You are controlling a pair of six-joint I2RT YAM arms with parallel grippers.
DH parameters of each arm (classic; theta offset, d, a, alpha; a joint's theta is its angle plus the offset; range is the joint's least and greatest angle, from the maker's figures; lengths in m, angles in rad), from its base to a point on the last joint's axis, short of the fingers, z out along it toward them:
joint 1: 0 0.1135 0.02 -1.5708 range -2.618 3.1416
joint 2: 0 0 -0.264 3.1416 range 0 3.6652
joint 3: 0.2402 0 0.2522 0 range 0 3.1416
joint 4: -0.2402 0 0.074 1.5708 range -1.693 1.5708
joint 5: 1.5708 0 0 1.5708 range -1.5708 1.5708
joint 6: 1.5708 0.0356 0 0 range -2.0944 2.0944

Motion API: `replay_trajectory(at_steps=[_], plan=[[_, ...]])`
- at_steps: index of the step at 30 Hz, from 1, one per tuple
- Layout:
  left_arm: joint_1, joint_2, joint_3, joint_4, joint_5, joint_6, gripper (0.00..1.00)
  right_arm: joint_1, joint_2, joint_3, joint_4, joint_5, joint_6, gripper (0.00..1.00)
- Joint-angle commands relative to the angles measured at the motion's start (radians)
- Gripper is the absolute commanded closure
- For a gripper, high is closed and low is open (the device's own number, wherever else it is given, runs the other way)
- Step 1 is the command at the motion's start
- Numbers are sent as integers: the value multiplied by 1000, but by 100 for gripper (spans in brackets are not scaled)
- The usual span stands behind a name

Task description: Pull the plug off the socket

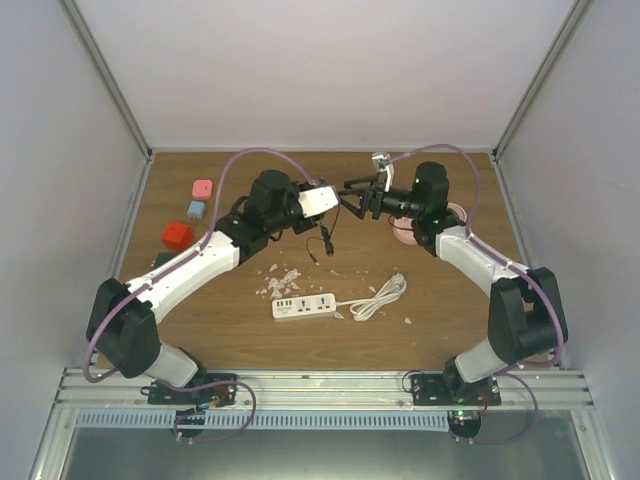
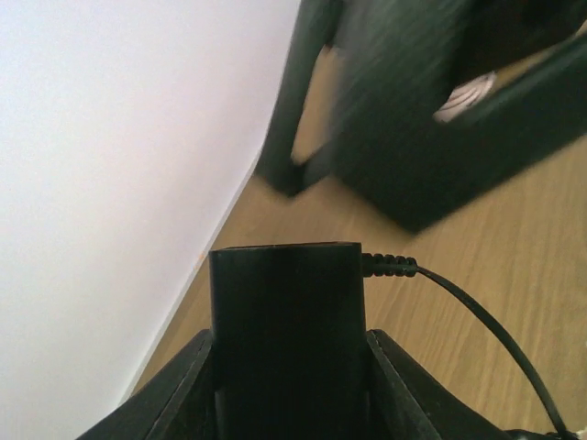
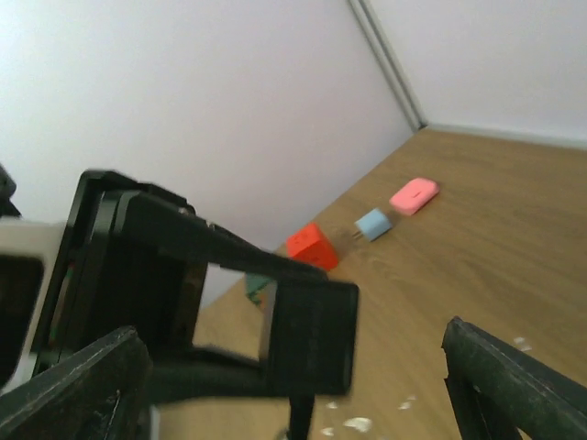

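Note:
I will next swing my left gripper left in the top view to bare wood (image 1: pixel 230 197) beside the pink block below it, tilt it nose-down, lower it and release the plug.
The black plug (image 2: pixel 286 321) is up in the air with my left gripper (image 2: pixel 289 348) shut on it, one finger on each side. Its thin black cable (image 1: pixel 327 240) hangs down to the table. In the top view my left gripper (image 1: pixel 335 203) and my right gripper (image 1: pixel 352 196) meet nose to nose over the middle of the table. My right gripper (image 3: pixel 293 376) is open, its fingers (image 3: pixel 73 385) standing wide on either side of the plug (image 3: pixel 312 335) without touching it. The socket, a white power strip (image 1: pixel 303 306), lies flat on the table nearer the front, apart from the plug.
The strip's coiled white cord (image 1: pixel 380 295) lies to its right. A red cube (image 1: pixel 177 235), a blue adapter (image 1: pixel 196 209) and a pink block (image 1: pixel 203 188) sit at the left. White scraps (image 1: pixel 280 280) litter the middle. A roll (image 1: pixel 405 232) lies under the right arm.

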Motion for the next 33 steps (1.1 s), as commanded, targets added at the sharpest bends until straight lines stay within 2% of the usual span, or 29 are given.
replay_trajectory(at_steps=[1, 6, 12, 17, 21, 25, 29, 33], plan=[[96, -50, -7, -19, 71, -23, 84, -38, -30, 91, -294, -21, -346, 10], [232, -50, -41, -94, 130, -41, 85, -53, -50, 134, -580, 20, -688, 6], [444, -44, -139, -97, 224, -61, 85, -56, -48, 181, -843, 66, -976, 4], [557, 42, -148, -123, 256, -48, 85, -56, -12, 264, -1067, 160, -1196, 3], [623, 115, -134, -151, 264, -30, 84, -56, 10, 289, -1155, 247, -1306, 3], [679, 203, -85, -185, 263, -33, 82, -56, 6, 237, -1146, 296, -1359, 3], [695, 292, -37, -179, 242, -44, 82, -55, 28, 191, -1141, 319, -1408, 3], [695, 397, 42, -183, 215, -67, 81, -55, 63, 179, -1208, 335, -1491, 7]])
